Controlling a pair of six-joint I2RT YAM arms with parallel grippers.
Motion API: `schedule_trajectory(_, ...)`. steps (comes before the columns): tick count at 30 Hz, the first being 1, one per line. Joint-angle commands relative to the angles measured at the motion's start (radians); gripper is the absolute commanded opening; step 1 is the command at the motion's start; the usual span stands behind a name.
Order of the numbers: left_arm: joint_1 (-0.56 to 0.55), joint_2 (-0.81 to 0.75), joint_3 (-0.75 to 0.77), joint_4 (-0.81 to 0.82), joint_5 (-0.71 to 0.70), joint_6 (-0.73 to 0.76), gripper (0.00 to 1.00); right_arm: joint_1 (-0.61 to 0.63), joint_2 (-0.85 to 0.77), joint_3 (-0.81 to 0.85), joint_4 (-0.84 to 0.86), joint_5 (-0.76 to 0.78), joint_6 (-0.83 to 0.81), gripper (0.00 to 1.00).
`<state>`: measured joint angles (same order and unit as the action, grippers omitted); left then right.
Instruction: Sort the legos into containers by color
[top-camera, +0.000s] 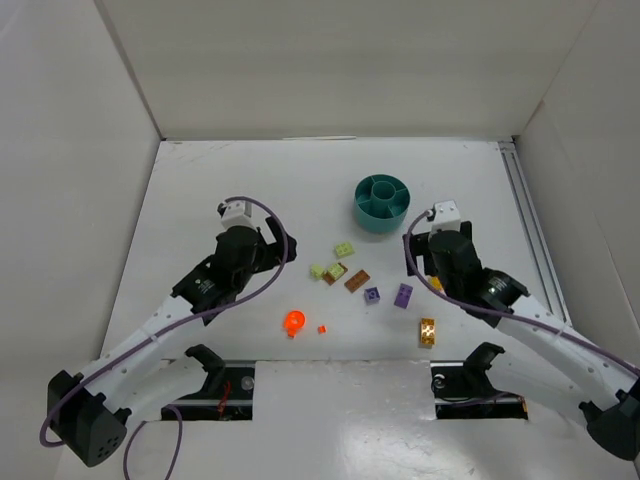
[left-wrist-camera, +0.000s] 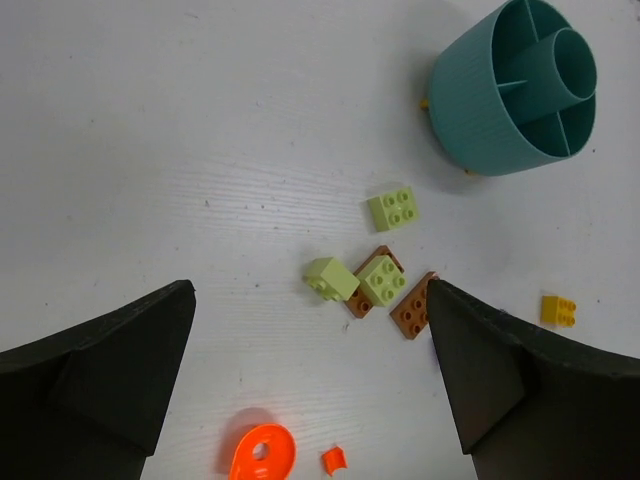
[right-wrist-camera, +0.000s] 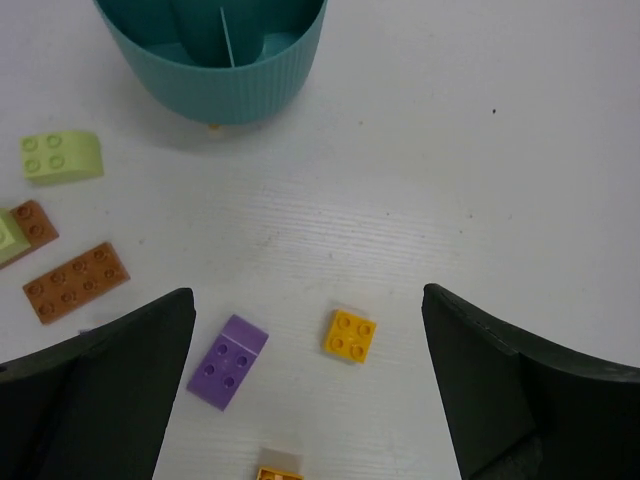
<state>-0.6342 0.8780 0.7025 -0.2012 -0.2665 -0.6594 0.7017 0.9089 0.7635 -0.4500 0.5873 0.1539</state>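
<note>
I will move my right gripper down over the small yellow brick next and center its open fingers on it, because the brick lies apart with clear tabletop around it.
The teal tub stands behind the middle, its compartments showing no bricks. The legos lie loose in front of it: pale green bricks, brown plates, purple bricks, a gold brick, a round orange piece and an orange bit. My left gripper is open and empty; in its wrist view a pale green brick lies below the gap. My right gripper is open and empty above a small yellow brick, with a purple brick beside it.
White walls enclose the table on three sides. A metal rail runs along the right edge. Two black stands sit at the near edge by the arm bases.
</note>
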Motion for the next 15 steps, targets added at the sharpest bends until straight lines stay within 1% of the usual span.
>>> schedule_trajectory(1,-0.010,-0.019,-0.040,0.020,-0.007,-0.017,1.00,0.005,-0.114,-0.090,0.092,-0.095,-0.007,0.99)
schedule_trajectory(2,-0.019,-0.019,-0.040,0.032,0.006,-0.006,1.00,0.005,-0.143,-0.134,0.129,-0.110,-0.026,0.99)
schedule_trajectory(3,-0.019,-0.019,-0.040,0.032,0.006,-0.006,1.00,0.005,-0.143,-0.135,0.129,-0.110,-0.027,0.99)
schedule_trajectory(4,-0.028,-0.008,-0.049,0.048,0.016,0.004,1.00,0.005,-0.165,-0.160,0.129,-0.110,-0.004,0.99)
schedule_trajectory(6,-0.038,0.001,-0.058,0.075,0.041,0.014,1.00,0.005,-0.176,-0.170,0.114,-0.058,0.065,0.99)
schedule_trajectory(8,-0.038,0.001,-0.067,0.106,0.064,0.026,1.00,0.005,-0.176,-0.196,0.123,-0.040,0.087,0.99)
schedule_trajectory(13,-0.038,0.001,-0.103,0.146,0.082,0.044,1.00,0.005,-0.095,-0.217,0.142,-0.066,0.110,0.99)
schedule_trajectory(15,-0.038,0.012,-0.112,0.155,0.082,0.056,1.00,0.005,-0.035,-0.217,0.142,-0.043,0.147,0.99)
